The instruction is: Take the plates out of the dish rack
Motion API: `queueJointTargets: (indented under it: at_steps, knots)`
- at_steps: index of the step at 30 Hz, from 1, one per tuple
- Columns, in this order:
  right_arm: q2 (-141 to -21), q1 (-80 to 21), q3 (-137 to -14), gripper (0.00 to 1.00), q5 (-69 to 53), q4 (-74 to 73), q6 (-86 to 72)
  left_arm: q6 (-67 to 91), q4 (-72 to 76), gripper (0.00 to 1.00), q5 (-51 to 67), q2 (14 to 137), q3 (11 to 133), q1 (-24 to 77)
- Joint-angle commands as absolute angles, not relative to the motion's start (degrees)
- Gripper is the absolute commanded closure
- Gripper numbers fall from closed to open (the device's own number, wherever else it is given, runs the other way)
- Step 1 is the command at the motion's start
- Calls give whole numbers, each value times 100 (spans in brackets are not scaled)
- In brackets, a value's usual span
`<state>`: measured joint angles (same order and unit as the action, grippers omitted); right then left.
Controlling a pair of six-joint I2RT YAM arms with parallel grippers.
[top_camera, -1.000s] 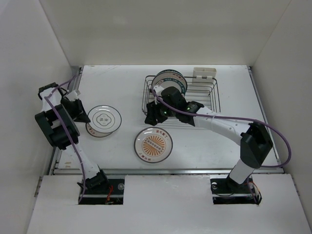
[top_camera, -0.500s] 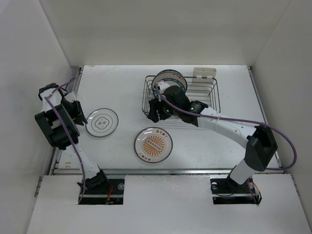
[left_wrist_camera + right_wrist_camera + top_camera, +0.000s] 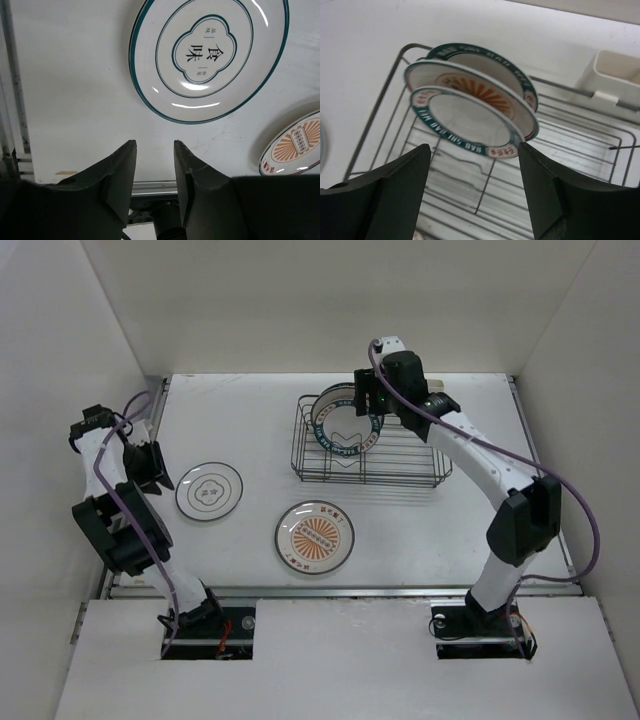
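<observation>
The caddy-side edge of the front teal-rimmed plate (image 3: 379, 427) (image 3: 518, 144) is below my right gripper, so my right gripper should go down next and turn until its open fingers are on both sides of that edge.
Three plates (image 3: 465, 127) stand on edge in the left end of the dark wire dish rack (image 3: 390, 100): a teal-rimmed one in front, an orange-sunburst one (image 3: 475, 90) behind it, and another teal-rimmed one at the back. They also show in the top view (image 3: 345, 422), inside the rack (image 3: 400, 465). My right gripper (image 3: 475, 150) is open wide and empty, just above and behind the plates (image 3: 362, 398). A teal-lined plate (image 3: 210, 490) and an orange-sunburst plate (image 3: 315, 537) lie flat on the table. My left gripper (image 3: 155, 150) is open and empty, left of the teal-lined plate (image 3: 210, 55).
A white plastic caddy (image 3: 615, 77) is clipped to the rack's far right edge. The orange-sunburst plate also shows at the right edge of the left wrist view (image 3: 295, 150). White walls enclose the table on the left, back and right. A metal rail (image 3: 340, 590) runs along the near edge.
My right arm has lifted from the rack's near left corner and swung to the far side, above the standing plates. My left gripper has drawn back left, off the teal-lined plate.
</observation>
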<state>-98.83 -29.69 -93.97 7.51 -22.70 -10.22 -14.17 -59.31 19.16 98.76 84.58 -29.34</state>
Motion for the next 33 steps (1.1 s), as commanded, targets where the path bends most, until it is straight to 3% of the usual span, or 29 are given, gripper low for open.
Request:
queueJointTargets:
  at_steps: [1, 12, 21, 24, 29, 33]
  knots:
    - [-10387, -2770, -9896, 23, 775, -2487, -405, -1555, -5915, 67, 1688, 9511, 8297, -2884]
    - [-11048, -2443, -10126, 27, -149, -2040, 149, -1661, -5915, 66, 1564, 9396, 8183, -2689]
    - [-11364, -2443, -10107, 43, -387, -1907, 149, -1661, -5915, 66, 1564, 9448, 8130, -2689]
    - [-11180, -2443, -9888, 43, -159, -1899, 149, -1714, -5915, 66, 1564, 9448, 8130, -2689]
    - [-10724, -2443, -9519, 31, 105, -1846, 149, -1714, -5915, 66, 1687, 9448, 8182, -2689]
    - [-10477, -2443, -9396, 31, 105, -1846, 149, -1714, -5968, 66, 1740, 9501, 8183, -2689]
